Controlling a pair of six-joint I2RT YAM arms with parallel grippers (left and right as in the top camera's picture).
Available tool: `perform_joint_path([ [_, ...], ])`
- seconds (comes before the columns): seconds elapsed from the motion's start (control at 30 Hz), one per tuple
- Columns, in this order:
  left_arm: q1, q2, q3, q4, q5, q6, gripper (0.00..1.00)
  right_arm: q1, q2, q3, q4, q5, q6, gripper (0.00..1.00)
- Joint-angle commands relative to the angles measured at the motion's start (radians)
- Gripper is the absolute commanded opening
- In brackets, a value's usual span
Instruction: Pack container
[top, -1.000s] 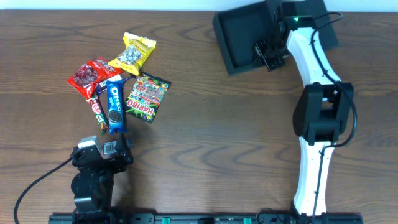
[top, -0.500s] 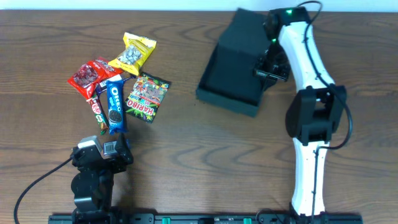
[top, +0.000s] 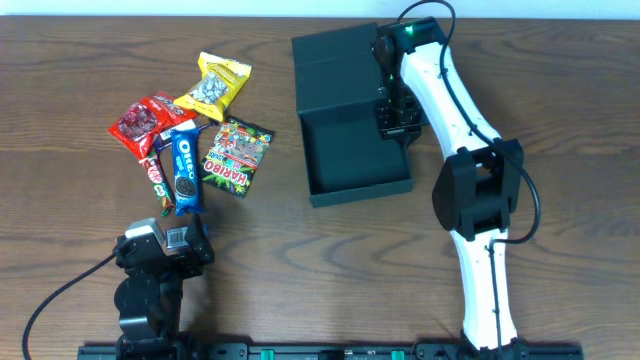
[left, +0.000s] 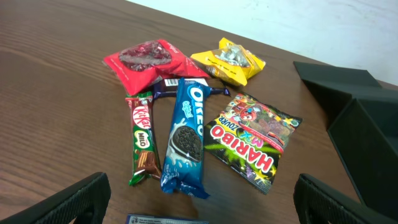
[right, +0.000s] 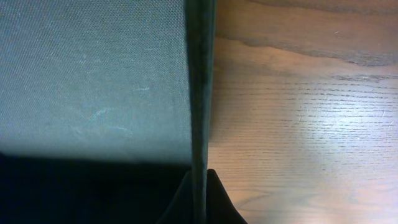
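Observation:
The container (top: 355, 185) slides toward the Haribo bag (top: 236, 155) next, with my right gripper on its held side. My right gripper then straightens it and opens.
The container (top: 355, 185) is a dark shallow box lying open at the table's middle, its flat lid (top: 335, 70) folded back behind it. My right gripper (top: 396, 118) is shut on the container's right wall (right: 199, 93), which runs between the fingers in the right wrist view. Snack packets lie at the left: a yellow packet (top: 214, 85), a red packet (top: 148, 122), a KitKat (top: 156, 175), an Oreo pack (top: 184, 168) and a Haribo bag (top: 236, 155). My left gripper (top: 165, 243) is open and empty, near the front edge, just short of the Oreo pack (left: 188, 130).
A small barcode label (left: 168, 219) shows at the bottom of the left wrist view. The container's corner (left: 360, 118) reaches into that view's right side. Bare wood lies right of the box wall (right: 298, 112).
My right gripper has dragged the container left and toward the table's middle, turning it; its lid now lies at the back. The left arm and snacks have not moved.

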Motion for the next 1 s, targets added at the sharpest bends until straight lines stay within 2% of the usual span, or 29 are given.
perform_joint_path([
  [0.0,0.006,-0.006,-0.021,-0.007,-0.01,0.014,0.95,0.005,-0.005,0.015,0.001,-0.067,-0.015,0.01],
  [0.17,0.006,-0.006,-0.021,-0.007,-0.01,0.014,0.95,0.006,-0.005,0.014,0.013,-0.139,0.073,0.02],
  [0.5,0.006,-0.006,-0.021,-0.007,-0.01,0.014,0.95,0.035,-0.005,-0.051,0.139,-0.248,0.097,0.02],
  [0.8,0.006,-0.006,-0.021,-0.007,-0.01,0.014,0.95,0.041,-0.005,-0.132,0.196,-0.247,0.124,0.02],
  [0.97,0.006,-0.006,-0.021,-0.007,-0.01,0.014,0.95,0.041,-0.005,-0.132,0.171,-0.203,0.217,0.01],
])
